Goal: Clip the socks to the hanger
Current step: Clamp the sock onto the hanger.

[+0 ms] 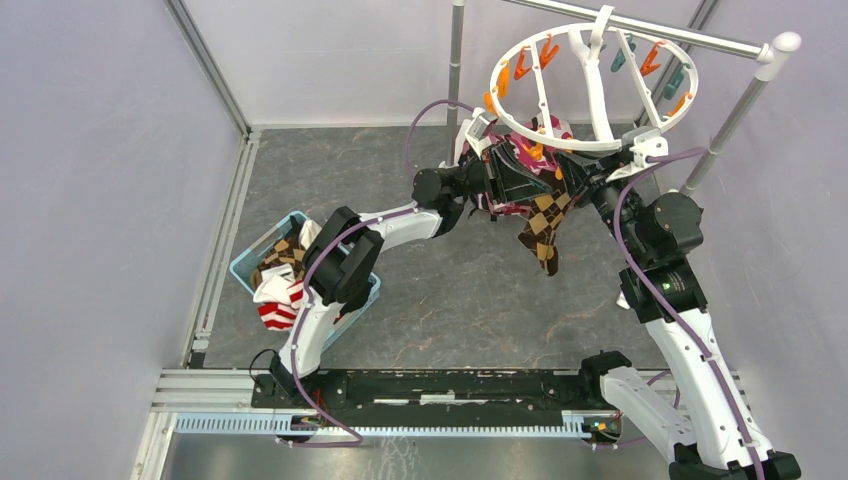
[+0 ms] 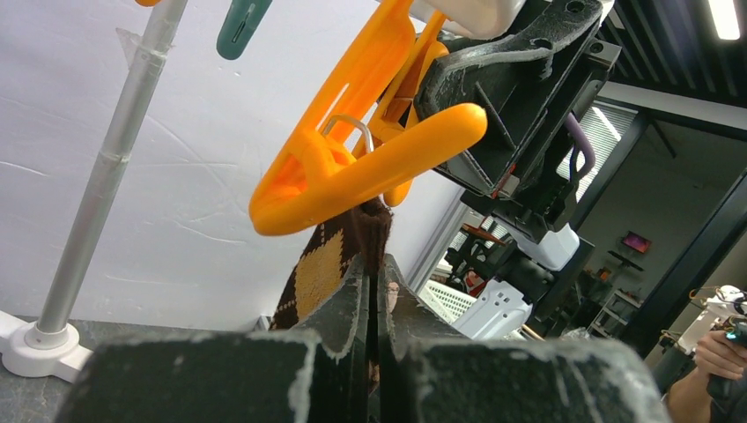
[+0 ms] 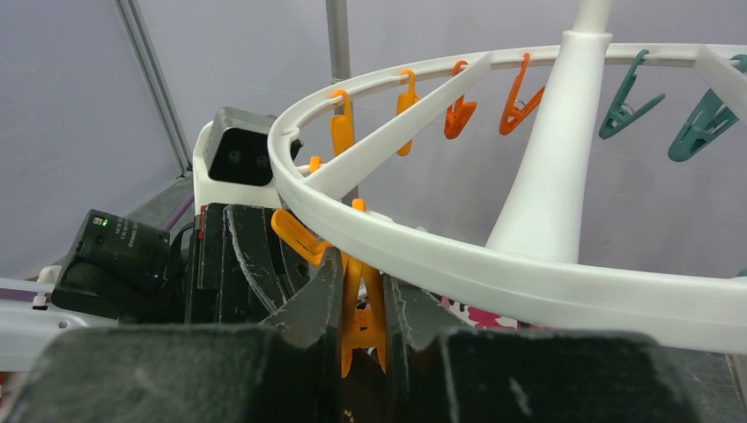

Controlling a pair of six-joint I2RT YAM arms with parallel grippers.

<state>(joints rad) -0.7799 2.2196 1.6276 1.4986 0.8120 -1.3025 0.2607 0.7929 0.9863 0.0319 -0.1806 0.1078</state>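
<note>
My left gripper will next move up a little, bring the sock's cuff into the jaws of the orange clothespin and then let go of the cuff, because the clothespin's jaws are just above the gripper.
The white ring hanger [image 1: 497, 80] hangs from the rail at the back right, with orange and teal pins round its rim [image 3: 493, 264]. My left gripper [image 2: 374, 273] is shut on the cuff of a brown-and-black argyle sock [image 2: 321, 273]. It holds the cuff up against an orange clothespin [image 2: 352, 167] on the near rim. The rest of that sock [image 1: 545, 225] dangles below. My right gripper [image 3: 363, 282] is shut on the handles of that clothespin [image 3: 357, 322]. Whether the pin bites the cuff is hidden. Both grippers meet under the ring's near edge.
A light blue basket [image 1: 250, 262] at the left holds more socks, argyle and red-and-white striped [image 1: 275, 315]. A pink camouflage cloth [image 1: 520, 155] hangs under the ring. The silver rail [image 1: 640, 28] rests on white-capped poles. Enclosure walls stand on both sides.
</note>
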